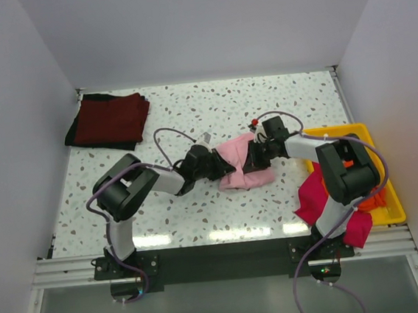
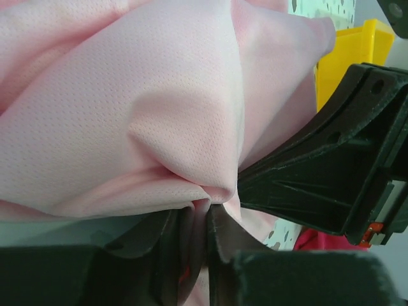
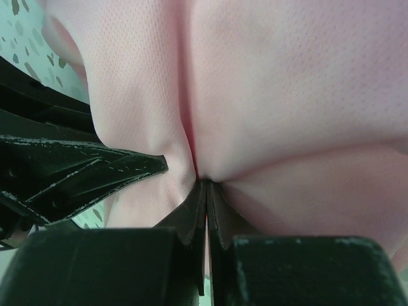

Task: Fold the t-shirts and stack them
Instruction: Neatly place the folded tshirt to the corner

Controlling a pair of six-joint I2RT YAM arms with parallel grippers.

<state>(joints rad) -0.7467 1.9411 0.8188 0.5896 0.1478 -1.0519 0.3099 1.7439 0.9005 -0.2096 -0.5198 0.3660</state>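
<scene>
Next, the left gripper carries the pink t-shirt (image 1: 241,169) outward and to the left in the top view. It then releases it on top of the folded maroon t-shirt (image 1: 110,118), because the stack lies there.
A pale pink t-shirt (image 1: 241,169) lies bunched up in the middle of the table. My left gripper (image 1: 219,164) is at its left edge, and its jaws (image 2: 205,210) are shut on a fold of the pink cloth (image 2: 127,115). From the right, my right gripper (image 1: 253,156) holds the other side, with jaws (image 3: 207,186) pressed together on a pinch of the same shirt (image 3: 274,95). A folded dark maroon t-shirt (image 1: 110,118) rests on a black one (image 1: 123,145) at the back left. A magenta t-shirt (image 1: 315,194) hangs over the tray's near side, and an orange one (image 1: 380,199) peeks out behind my right arm.
A shallow yellow tray (image 1: 337,130) stands at the right edge of the table, also seen as the yellow tray (image 2: 347,51) past the pink cloth. White walls enclose the speckled table (image 1: 189,106) on three sides.
</scene>
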